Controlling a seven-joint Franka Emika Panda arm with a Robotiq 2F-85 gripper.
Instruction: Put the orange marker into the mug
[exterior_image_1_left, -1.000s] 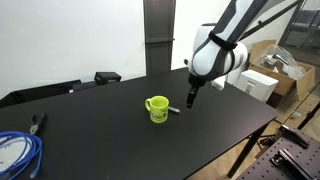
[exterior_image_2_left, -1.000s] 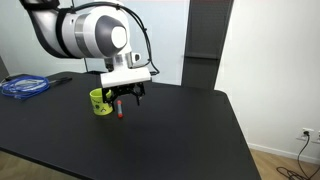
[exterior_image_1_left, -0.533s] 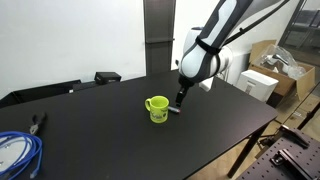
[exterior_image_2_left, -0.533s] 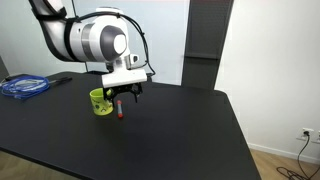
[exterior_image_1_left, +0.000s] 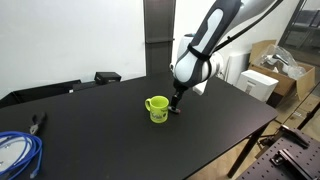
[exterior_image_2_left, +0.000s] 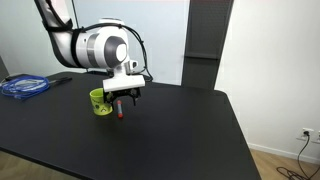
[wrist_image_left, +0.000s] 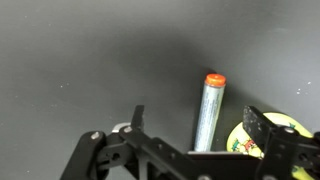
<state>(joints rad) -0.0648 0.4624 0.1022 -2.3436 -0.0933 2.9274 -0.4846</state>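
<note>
My gripper needs to go down a little more next and close its fingers around the marker's grey body (exterior_image_2_left: 120, 108) (wrist_image_left: 206, 124), because the marker is just below my gripper, between the open fingers.
The orange marker (wrist_image_left: 208, 110) lies flat on the black table, grey body with an orange cap pointing away in the wrist view. It lies between my gripper's (wrist_image_left: 196, 118) two open fingers, not clamped. The yellow-green mug (exterior_image_1_left: 157, 108) stands upright just beside the marker; its rim shows in the wrist view (wrist_image_left: 262, 140) and it also shows in an exterior view (exterior_image_2_left: 99, 101). In both exterior views my gripper (exterior_image_1_left: 177, 104) (exterior_image_2_left: 123, 103) hangs low over the marker (exterior_image_2_left: 121, 112), right next to the mug.
A coil of blue cable (exterior_image_1_left: 17, 152) (exterior_image_2_left: 23, 86) lies on the black table (exterior_image_1_left: 220, 125). Pliers (exterior_image_1_left: 38, 122) and a black box (exterior_image_1_left: 107, 77) lie near the back edge. Cardboard boxes (exterior_image_1_left: 268, 80) stand beyond the table.
The arm has swung toward the mug and come down, bringing the gripper close over the marker. Marker and mug have not moved.
</note>
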